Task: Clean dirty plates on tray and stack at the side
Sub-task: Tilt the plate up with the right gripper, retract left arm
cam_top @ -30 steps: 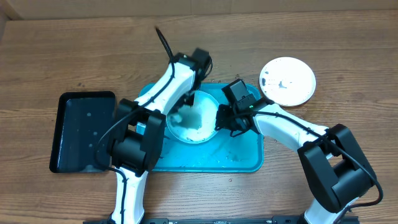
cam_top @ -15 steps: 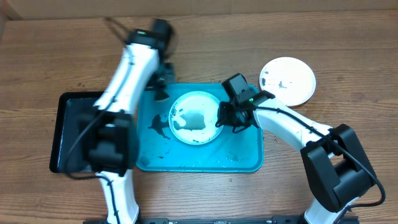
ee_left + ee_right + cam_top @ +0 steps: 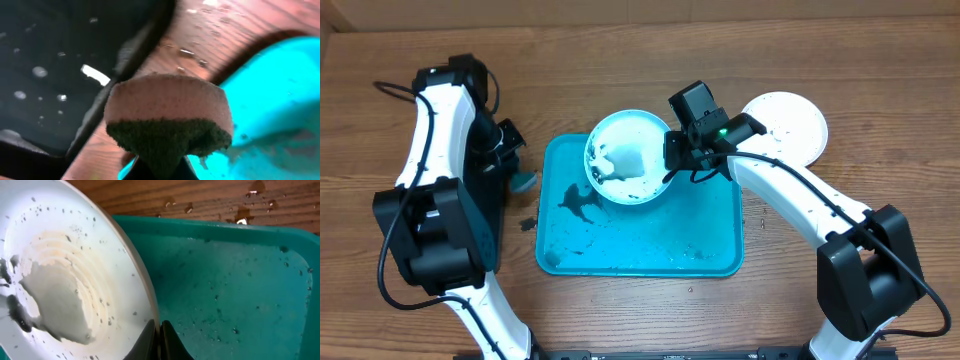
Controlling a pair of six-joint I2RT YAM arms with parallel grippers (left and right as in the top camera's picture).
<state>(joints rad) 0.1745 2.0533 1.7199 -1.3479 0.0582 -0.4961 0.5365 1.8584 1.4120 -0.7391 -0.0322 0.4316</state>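
Observation:
The black tray's bare bottom is to the left of my left gripper in the overhead view. I will carry the sponge over there and let go of it.
My right gripper (image 3: 670,165) is shut on the rim of the light-blue rimmed plate (image 3: 625,155) and holds it tilted over the back edge of the turquoise tray (image 3: 650,250). A grey wet patch covers the plate's centre (image 3: 65,280), with black smears to one side, and the fingers (image 3: 160,340) pinch the plate's edge above the tray (image 3: 235,290). My left gripper (image 3: 516,168) is shut on a sponge (image 3: 524,181), tan on top and dark green below (image 3: 167,107), off the tray's left edge. A white plate (image 3: 785,128) lies on the table at the right. The yellow-green rimmed plate is out of view.
A black tray (image 3: 45,75) lies left of the turquoise tray, mostly hidden under my left arm in the overhead view. Dark smears (image 3: 575,200) and water drops lie on the turquoise tray floor. Bare wood table surrounds both trays.
My left arm has swung left off the plate with the sponge, out beyond the tray's left edge. My right gripper has lifted and tilted the plate toward the tray's back edge.

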